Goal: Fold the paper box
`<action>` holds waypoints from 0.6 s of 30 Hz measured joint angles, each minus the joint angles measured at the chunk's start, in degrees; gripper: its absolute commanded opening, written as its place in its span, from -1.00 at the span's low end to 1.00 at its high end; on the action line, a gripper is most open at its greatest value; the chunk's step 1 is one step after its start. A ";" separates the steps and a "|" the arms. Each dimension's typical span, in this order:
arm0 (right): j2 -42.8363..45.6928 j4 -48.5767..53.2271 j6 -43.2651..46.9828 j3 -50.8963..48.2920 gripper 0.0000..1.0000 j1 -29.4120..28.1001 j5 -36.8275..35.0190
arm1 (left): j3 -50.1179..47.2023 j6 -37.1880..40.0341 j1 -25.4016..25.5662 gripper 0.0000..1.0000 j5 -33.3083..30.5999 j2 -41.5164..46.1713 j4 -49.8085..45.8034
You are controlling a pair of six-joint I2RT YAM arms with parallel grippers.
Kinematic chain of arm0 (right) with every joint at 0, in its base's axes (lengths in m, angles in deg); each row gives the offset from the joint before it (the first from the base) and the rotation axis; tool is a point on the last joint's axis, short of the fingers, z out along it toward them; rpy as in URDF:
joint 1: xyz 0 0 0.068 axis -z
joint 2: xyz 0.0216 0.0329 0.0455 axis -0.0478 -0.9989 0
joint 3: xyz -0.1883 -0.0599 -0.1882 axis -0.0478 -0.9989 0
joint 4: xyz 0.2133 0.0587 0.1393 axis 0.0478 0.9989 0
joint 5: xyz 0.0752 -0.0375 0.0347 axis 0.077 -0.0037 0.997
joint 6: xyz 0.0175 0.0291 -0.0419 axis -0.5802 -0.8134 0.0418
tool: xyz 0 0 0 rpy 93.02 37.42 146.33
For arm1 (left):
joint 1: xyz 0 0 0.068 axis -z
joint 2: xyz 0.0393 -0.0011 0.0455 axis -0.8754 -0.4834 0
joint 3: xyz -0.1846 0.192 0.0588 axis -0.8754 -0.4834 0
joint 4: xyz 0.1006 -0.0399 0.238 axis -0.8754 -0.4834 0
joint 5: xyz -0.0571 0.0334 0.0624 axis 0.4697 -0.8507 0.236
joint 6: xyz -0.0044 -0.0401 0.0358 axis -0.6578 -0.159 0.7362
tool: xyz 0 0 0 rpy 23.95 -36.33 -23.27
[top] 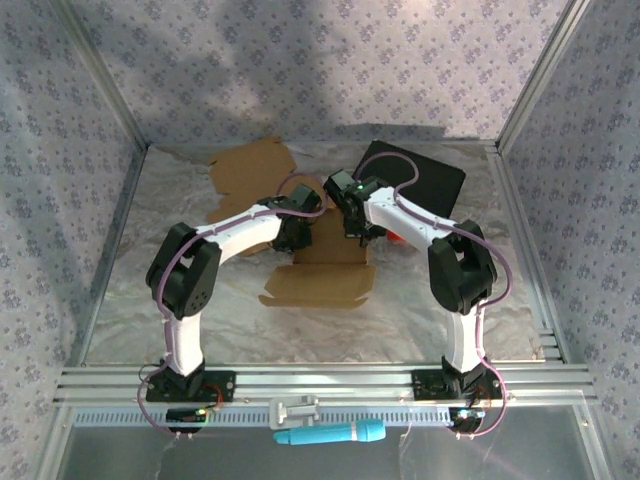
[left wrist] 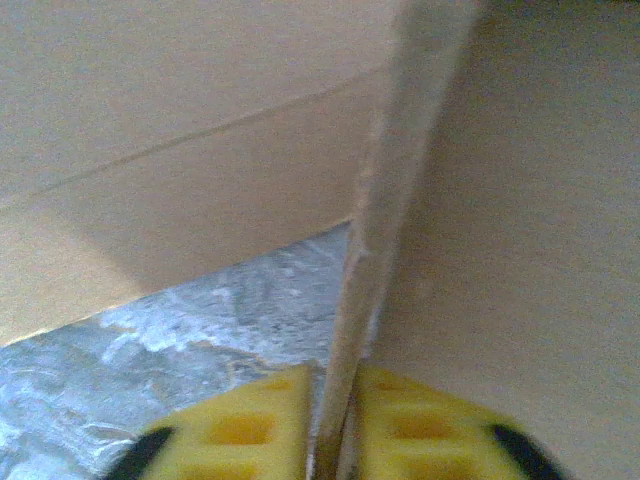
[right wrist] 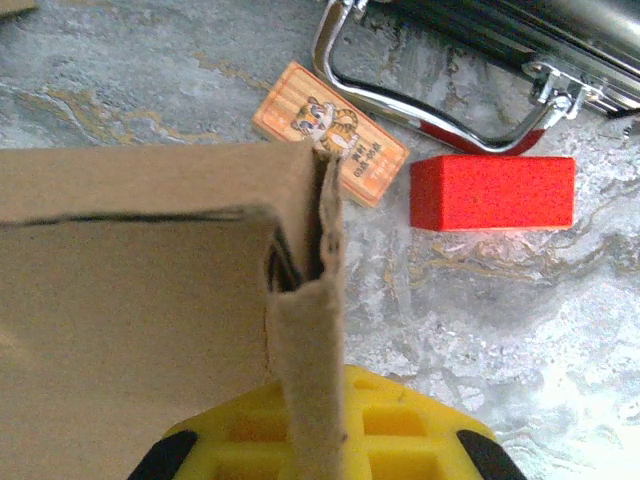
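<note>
The box's wide near flap still lies open, so my right gripper will next swing back toward it, turning the box by its doubled-over side before releasing it.
The brown paper box lies partly folded at the middle of the foil-covered table, with both arms meeting over its far side. My left gripper straddles an upright wall of the box. In the left wrist view the wall's edge runs between the yellow fingertips of the left gripper, with a thin gap beside one pad. My right gripper is shut on a doubled-over wall of the box; its jaws pinch the folded strip.
A second flat cardboard sheet lies at the back left and a black case at the back right. A red block, a small wooden tiger tile and a metal handle sit beyond the box. A blue tool rests off the table's front.
</note>
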 measured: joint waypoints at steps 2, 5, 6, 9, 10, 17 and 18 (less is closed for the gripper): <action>-0.02 0.74 -0.90 0.00 -1.00 0.00 0.22 | 0.85 -0.04 -0.15 -0.03 -0.76 0.00 -1.68; -0.02 2.34 -3.50 0.24 -1.00 0.13 1.09 | 3.43 -0.48 -0.17 0.14 -1.62 0.68 -4.83; -0.02 3.06 -4.85 0.35 -1.00 0.26 1.62 | 4.44 -0.72 -0.31 0.18 -1.70 1.40 -6.14; 0.00 5.38 -10.32 0.26 -1.00 0.72 3.76 | 8.26 -1.29 -1.22 0.19 -2.03 5.77 -9.55; 0.04 5.92 -12.28 0.04 -1.00 0.90 4.74 | 9.62 -1.51 -1.75 0.19 -2.08 8.00 -10.29; 4.15 5.35 -31.67 -9.68 -1.00 2.16 15.26 | 12.70 -1.70 -7.06 0.07 -8.92 27.26 -14.47; 5.07 4.70 -35.01 -11.63 -1.00 2.16 16.76 | 11.37 -1.62 -7.30 0.02 -10.29 30.18 -14.93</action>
